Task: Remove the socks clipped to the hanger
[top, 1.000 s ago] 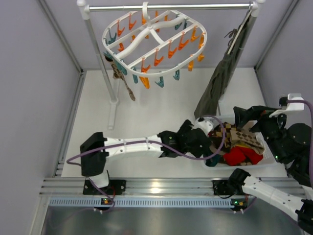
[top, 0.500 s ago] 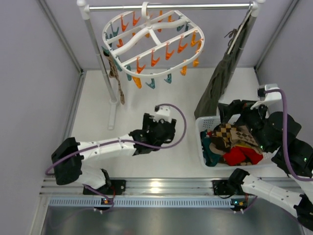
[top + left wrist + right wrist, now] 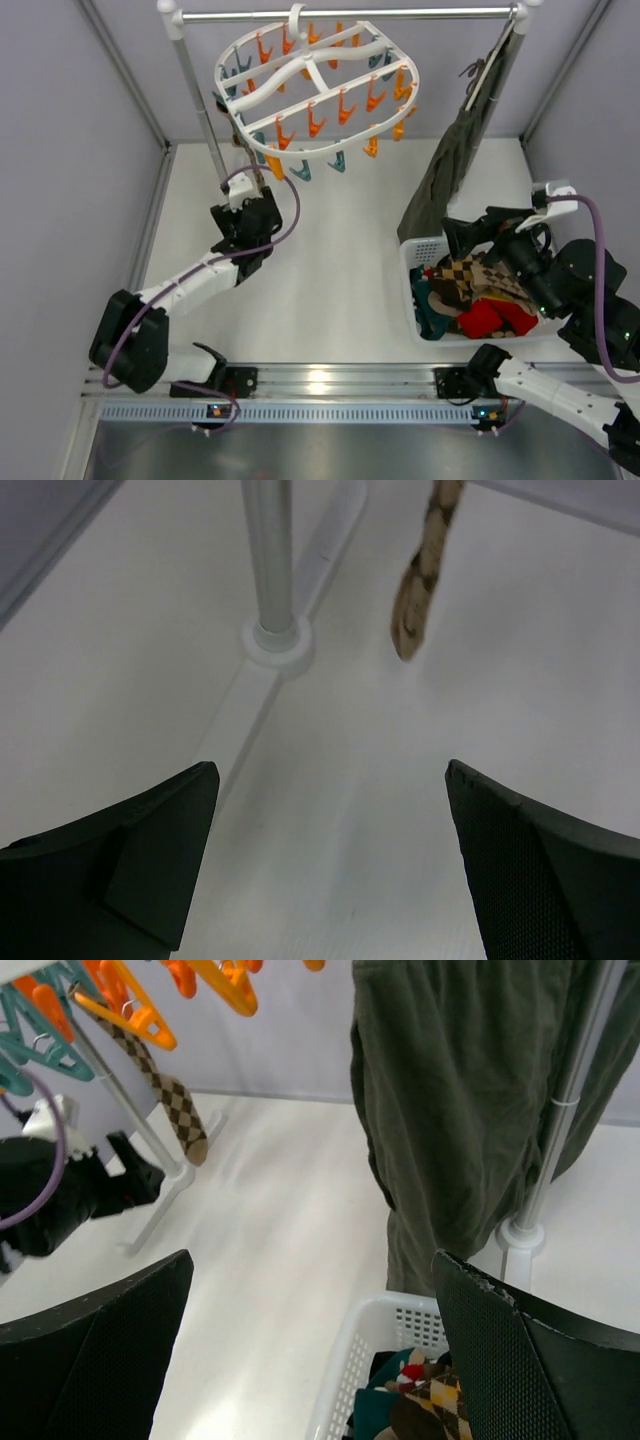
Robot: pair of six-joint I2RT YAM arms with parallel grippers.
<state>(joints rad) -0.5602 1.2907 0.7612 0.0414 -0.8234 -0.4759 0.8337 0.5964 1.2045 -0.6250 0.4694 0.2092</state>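
The left gripper reaches outward next until its open fingers straddle the sock's toe and close, since that toe hangs free outward of the left gripper.
The white oval hanger [image 3: 320, 85] with orange and teal clips hangs from the rail. One brown argyle sock [image 3: 175, 1105] is still clipped at its left side. The sock's toe [image 3: 420, 590] hangs ahead and slightly right of my left gripper [image 3: 330, 770]. That gripper is open and empty, and in the top view [image 3: 243, 190] it sits below the hanger's left edge by the post. My right gripper [image 3: 310, 1260] is open and empty above the rear rim of the white basket [image 3: 425, 250]. Argyle socks [image 3: 485, 280] lie in the basket.
The metal rail [image 3: 340, 14] stands on white posts; the left post [image 3: 268, 550] and its foot are just ahead of my left gripper. A long olive garment [image 3: 455, 160] hangs at the right, behind the basket. Red [image 3: 490, 318] and teal clothes lie in the basket.
My left arm has swung from the basket leftwards and back, to under the hanger's left side. My right gripper shifted over the basket's rear rim. The hanger has swung a little.
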